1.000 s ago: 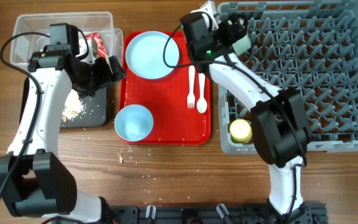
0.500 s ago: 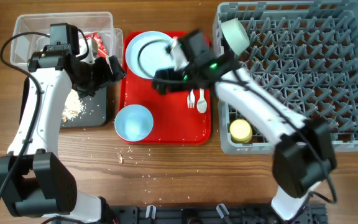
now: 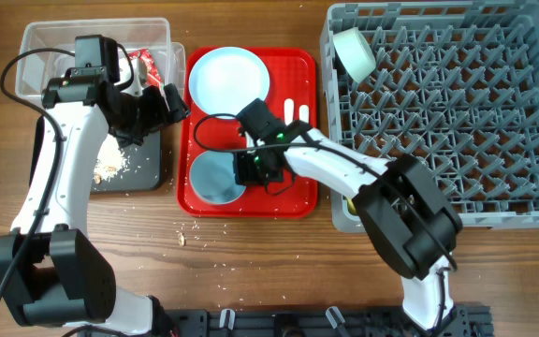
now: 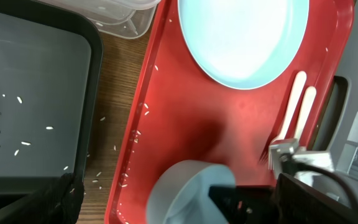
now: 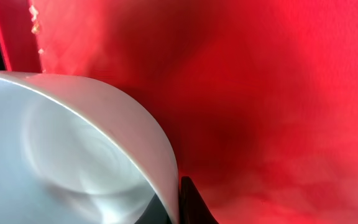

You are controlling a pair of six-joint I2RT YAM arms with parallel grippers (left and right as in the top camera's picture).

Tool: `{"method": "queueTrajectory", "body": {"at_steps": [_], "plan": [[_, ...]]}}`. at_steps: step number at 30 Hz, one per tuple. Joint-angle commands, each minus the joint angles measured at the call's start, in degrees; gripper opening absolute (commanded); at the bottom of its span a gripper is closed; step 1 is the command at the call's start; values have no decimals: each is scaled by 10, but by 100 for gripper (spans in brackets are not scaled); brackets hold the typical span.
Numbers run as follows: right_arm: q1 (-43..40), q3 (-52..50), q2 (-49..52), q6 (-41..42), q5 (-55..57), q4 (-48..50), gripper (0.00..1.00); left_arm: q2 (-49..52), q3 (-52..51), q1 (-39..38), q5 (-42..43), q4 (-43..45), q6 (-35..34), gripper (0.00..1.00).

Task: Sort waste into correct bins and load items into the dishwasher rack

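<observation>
My right gripper lifts across, tilts and releases next at the free pegs beside the rack's leaning bowl, since they lie to the right in the overhead view.
My right gripper (image 3: 251,167) is shut on the right rim of a pale blue bowl (image 3: 215,178) at the front of the red tray (image 3: 293,192). In the right wrist view the bowl's (image 5: 61,143) rim is pinched against a dark fingertip (image 5: 190,202). My left gripper (image 3: 152,108) hangs open and empty over the edge of the black tray (image 3: 134,178). In the left wrist view it (image 4: 179,204) looks down on that bowl (image 4: 179,186). A pale blue plate (image 3: 227,82) lies at the back of the tray, beside a white fork and spoon (image 4: 297,106). A second bowl (image 3: 354,51) leans in the grey rack (image 3: 457,112).
A red wrapper (image 3: 146,64) lies in the clear tub (image 3: 45,42) at the back left. Rice scraps (image 3: 110,164) lie on the black tray, and a few crumbs (image 3: 190,234) on the wooden table in front. My right arm stretches across the tray from the rack's front left corner.
My right arm swung from the rack, where a bowl now rests, down to the front of the red tray and shut on the bowl's rim. The left arm stayed still.
</observation>
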Motion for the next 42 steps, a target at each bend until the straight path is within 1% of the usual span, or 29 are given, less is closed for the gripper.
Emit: {"method": "queueTrajectory", "body": {"at_steps": [1, 2, 3, 4, 6, 7, 8, 9, 10, 11, 12, 13, 14, 15, 18, 19, 21, 24, 27, 29, 30, 31, 35, 37, 38, 41, 42], "plan": [[-37, -1, -91, -56, 14, -12, 4, -8, 9, 3, -3, 2, 5, 100], [-52, -1, -125, -64, 31, -24, 4, -8, 9, 3, -3, 2, 5, 100], [-78, -1, -189, -86, 72, -52, 4, -8, 9, 3, -3, 1, 5, 100], [-101, -1, -235, -88, 119, -81, 4, -8, 9, 3, -3, 2, 5, 100], [-145, -1, -331, -85, 248, -137, 4, -8, 9, 3, -3, 2, 5, 100], [-161, -1, -369, -85, 330, -161, 4, -8, 9, 3, -3, 2, 5, 100], [-168, -1, -404, -86, 437, -191, 4, -8, 9, 3, -3, 2, 5, 100], [-167, -1, -425, -87, 524, -218, 4, -8, 9, 3, -3, 2, 5, 100], [-167, -1, -443, -89, 666, -270, 4, -8, 9, 3, -3, 2, 5, 100], [-167, -1, -442, -100, 710, -283, 4, -8, 9, 3, -3, 2, 5, 100], [-167, -1, -429, -142, 764, -285, 4, -8, 9, 3, -3, 1, 5, 100], [-167, -1, -404, -200, 813, -272, 4, -8, 9, 3, -3, 2, 5, 100], [-167, -1, -387, -234, 839, -258, 4, -8, 9, 3, -3, 2, 5, 100], [-167, -1, -355, -289, 873, -232, 4, -8, 9, 3, -3, 2, 5, 100], [-167, -1, -269, -440, 889, -157, 4, -8, 9, 3, -3, 1, 5, 100], [-167, -1, -224, -497, 890, -133, 4, -8, 9, 3, -3, 2, 5, 100], [-167, -1, -164, -529, 925, -105, 4, -8, 9, 3, -3, 1, 5, 100], [-160, -1, -118, -553, 928, -87, 4, -8, 9, 3, -3, 2, 5, 100], [-130, -1, -111, -553, 907, -89, 5, -8, 9, 3, -3, 1, 5, 100], [-112, -1, -111, -554, 876, -89, 8, -8, 9, 3, -3, 2, 5, 100], [-109, -1, -111, -553, 867, -89, 11, -8, 9, 3, -3, 1, 5, 100], [-105, -1, -111, -553, 849, -90, 17, -8, 9, 3, -3, 2, 5, 100], [-86, -1, -111, -553, 841, -94, 53, -8, 9, 3, -3, 2, 5, 100], [-64, -1, -111, -553, 840, -91, 65, -8, 9, 3, -3, 2, 5, 100], [-44, -1, -111, -553, 841, -86, 72, -8, 9, 3, -3, 2, 5, 100], [-32, 1, -115, -553, 833, -39, 75, -8, 9, 3, -3, 1, 5, 100], [-34, 7, -119, -553, 809, -26, 75, -8, 9, 3, -3, 2, 5, 100]]}}
